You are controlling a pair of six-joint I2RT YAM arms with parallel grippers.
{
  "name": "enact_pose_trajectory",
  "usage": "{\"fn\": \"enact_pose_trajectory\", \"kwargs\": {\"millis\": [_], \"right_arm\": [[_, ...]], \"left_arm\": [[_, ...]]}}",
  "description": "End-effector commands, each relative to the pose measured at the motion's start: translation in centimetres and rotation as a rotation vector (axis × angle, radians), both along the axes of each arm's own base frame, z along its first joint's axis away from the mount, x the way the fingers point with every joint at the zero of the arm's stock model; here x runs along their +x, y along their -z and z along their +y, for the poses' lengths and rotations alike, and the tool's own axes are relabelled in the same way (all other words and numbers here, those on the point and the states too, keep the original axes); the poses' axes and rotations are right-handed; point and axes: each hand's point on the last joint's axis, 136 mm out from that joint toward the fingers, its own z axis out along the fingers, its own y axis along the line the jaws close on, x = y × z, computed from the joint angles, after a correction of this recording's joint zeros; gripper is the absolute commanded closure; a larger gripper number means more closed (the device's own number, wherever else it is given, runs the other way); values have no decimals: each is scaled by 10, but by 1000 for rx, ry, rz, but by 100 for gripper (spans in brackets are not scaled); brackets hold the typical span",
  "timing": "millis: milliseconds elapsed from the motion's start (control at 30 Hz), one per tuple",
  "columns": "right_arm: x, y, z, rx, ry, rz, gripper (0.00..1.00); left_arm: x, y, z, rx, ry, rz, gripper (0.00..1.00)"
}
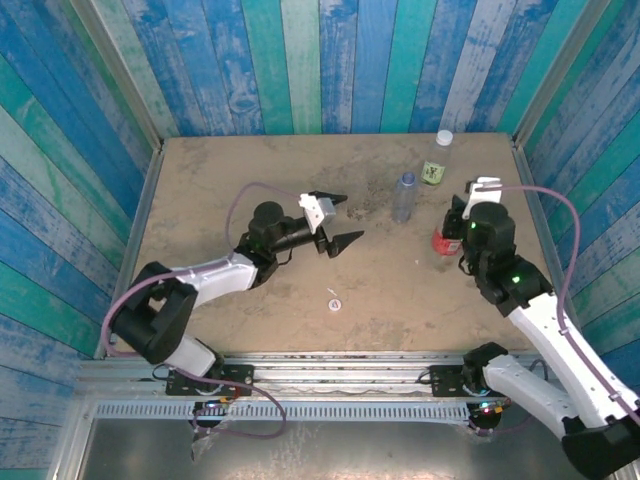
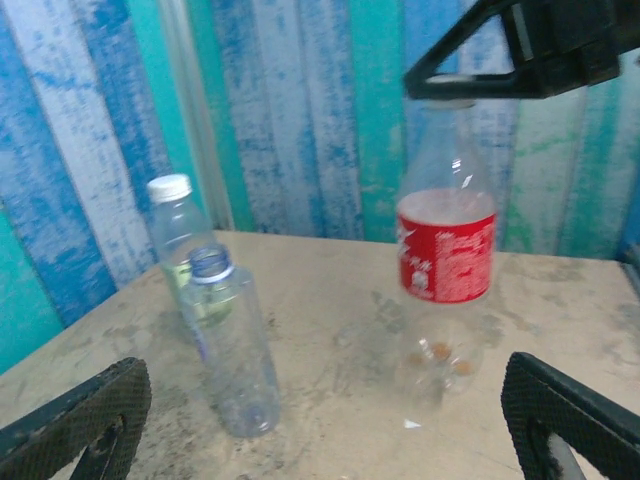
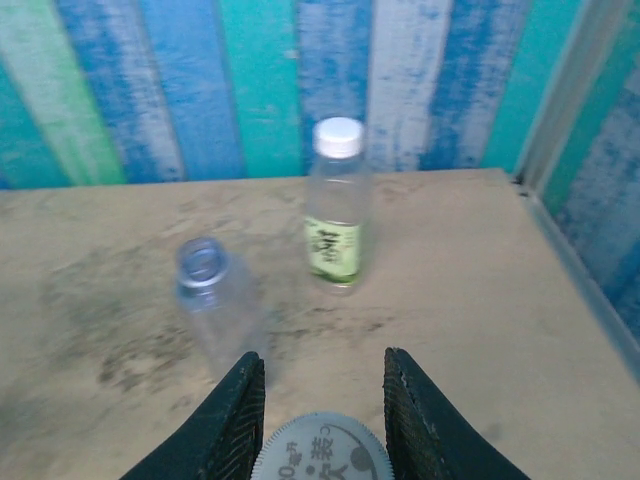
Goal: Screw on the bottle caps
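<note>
The tabletop beside the plain bottle is bare, so I need to move the red-labelled bottle (image 1: 444,242) in my right gripper outward there next and release its cap.
The red-labelled bottle (image 1: 444,242) hangs just above the table at the right, and my right gripper (image 1: 455,218) is shut from the side on its pale-grey cap (image 3: 320,452). One of its dark fingers (image 2: 540,45) shows over the red-labelled bottle (image 2: 447,245) in the left wrist view. The plain bluish bottle (image 1: 404,195) stands uncapped, its mouth open (image 3: 203,262). Behind it the green-labelled bottle (image 1: 436,165) wears a white cap (image 3: 337,135). A loose cap (image 1: 334,303) lies on the table in front. My left gripper (image 1: 338,222) hovers open and empty, left of the bottles.
The sandy table (image 1: 250,180) is boxed in by blue-green plank walls. A metal rail (image 1: 330,365) runs along the near edge. The left gripper (image 2: 325,430) faces the plain bottle (image 2: 230,340) and the red-labelled bottle across bare table.
</note>
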Motion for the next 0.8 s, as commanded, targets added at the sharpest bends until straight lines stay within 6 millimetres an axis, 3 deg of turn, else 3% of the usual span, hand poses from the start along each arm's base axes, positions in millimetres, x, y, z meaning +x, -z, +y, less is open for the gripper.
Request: {"fn": "enact_pose_trajectory", "kwargs": {"millis": [0, 100, 300, 533, 600, 767], "right_arm": [[24, -11, -10, 5, -33, -40, 99], [52, -9, -28, 50, -10, -44, 99], [98, 1, -38, 60, -6, 8, 99], [114, 10, -40, 37, -8, 41, 94], [114, 12, -40, 35, -11, 48, 87], [114, 13, -36, 28, -39, 62, 60]], "left_arm": [[30, 12, -12, -6, -107, 67, 6], [45, 23, -23, -11, -180, 97, 6], [65, 44, -37, -21, -211, 186, 6], [75, 63, -57, -44, -210, 240, 6], [79, 69, -66, -37, -208, 250, 6], [88, 80, -80, -38, -218, 281, 6]]}}
